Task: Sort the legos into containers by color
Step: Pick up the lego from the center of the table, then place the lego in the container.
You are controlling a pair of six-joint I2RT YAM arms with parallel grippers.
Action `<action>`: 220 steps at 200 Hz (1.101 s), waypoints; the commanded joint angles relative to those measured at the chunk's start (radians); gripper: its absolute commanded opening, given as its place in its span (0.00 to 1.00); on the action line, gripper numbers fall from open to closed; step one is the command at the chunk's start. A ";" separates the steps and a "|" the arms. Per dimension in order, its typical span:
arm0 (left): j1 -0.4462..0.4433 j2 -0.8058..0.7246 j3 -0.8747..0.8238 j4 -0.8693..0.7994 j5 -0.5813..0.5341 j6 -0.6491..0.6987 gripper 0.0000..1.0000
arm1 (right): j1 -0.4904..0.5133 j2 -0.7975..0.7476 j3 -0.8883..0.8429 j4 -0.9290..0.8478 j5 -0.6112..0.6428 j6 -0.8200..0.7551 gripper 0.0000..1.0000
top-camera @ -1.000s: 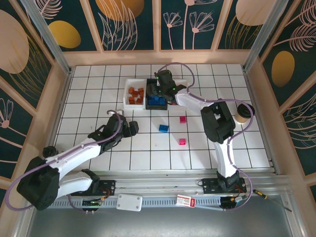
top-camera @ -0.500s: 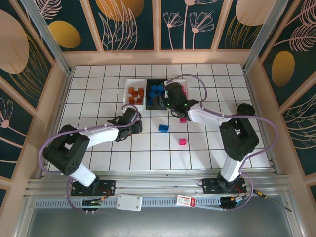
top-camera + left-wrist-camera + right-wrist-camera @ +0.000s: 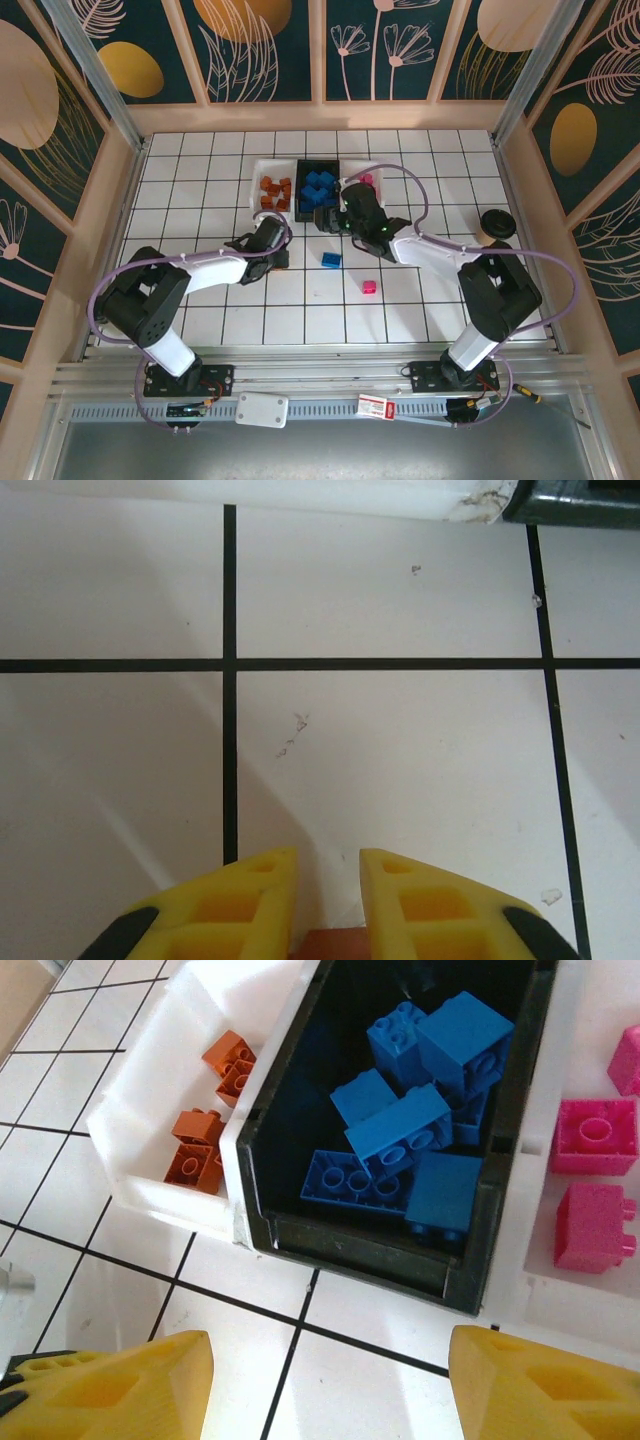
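Note:
Orange legos already lie in the white bin [image 3: 273, 188], which stands outward of the robot's left gripper, so the left gripper will lift outward over it and release the orange-brown lego there.
Three containers stand in a row: a white bin [image 3: 270, 189] with orange legos [image 3: 198, 1146], a black bin [image 3: 318, 188] with blue legos [image 3: 402, 1145], and a white bin [image 3: 366, 183] with pink legos [image 3: 592, 1136]. A loose blue lego [image 3: 331, 259] and a pink lego [image 3: 369, 287] lie on the tiles. My right gripper [image 3: 330, 1385] is open and empty, just in front of the black bin. My left gripper [image 3: 328, 858] hangs over bare tile near the white bin's front edge [image 3: 350, 500], its fingers close together on an orange-brown lego [image 3: 330, 946].
A dark round-lidded cup [image 3: 493, 221] stands at the right of the tiled floor. Wooden walls enclose the floor on three sides. A small white box [image 3: 262, 409] and a red-labelled box [image 3: 372, 406] lie on the metal rail by the arm bases.
My right gripper has drawn back from above the black bin to the tiles just in front of it. My left gripper has moved down and closed on an orange-brown lego in front of the white bin.

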 commanded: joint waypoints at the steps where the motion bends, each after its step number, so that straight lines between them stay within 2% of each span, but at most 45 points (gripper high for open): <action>1: -0.004 -0.058 -0.018 -0.012 0.013 -0.014 0.09 | 0.004 -0.056 -0.037 0.038 0.038 0.028 0.64; 34: -0.004 -0.150 0.022 -0.042 0.013 -0.020 0.07 | 0.006 -0.117 -0.105 0.053 0.045 0.051 0.64; 66: 0.011 -0.166 0.139 -0.079 -0.069 -0.001 0.08 | 0.013 -0.170 -0.171 0.060 0.041 0.074 0.64; 88: 0.058 -0.091 0.257 -0.071 -0.090 0.015 0.08 | 0.026 -0.190 -0.207 0.061 0.046 0.082 0.64; 145: 0.157 0.240 0.605 -0.126 -0.122 0.041 0.04 | 0.107 -0.201 -0.252 0.035 0.061 0.074 0.64; 177: 0.224 0.343 0.710 -0.166 -0.128 0.040 0.04 | 0.172 -0.208 -0.274 0.035 0.057 0.069 0.64; 188: 0.240 0.367 0.741 -0.182 -0.122 0.036 0.08 | 0.196 -0.205 -0.280 0.043 0.048 0.064 0.64; 220: 0.251 0.371 0.796 -0.211 -0.097 0.039 0.35 | 0.256 -0.163 -0.262 0.074 0.005 0.041 0.66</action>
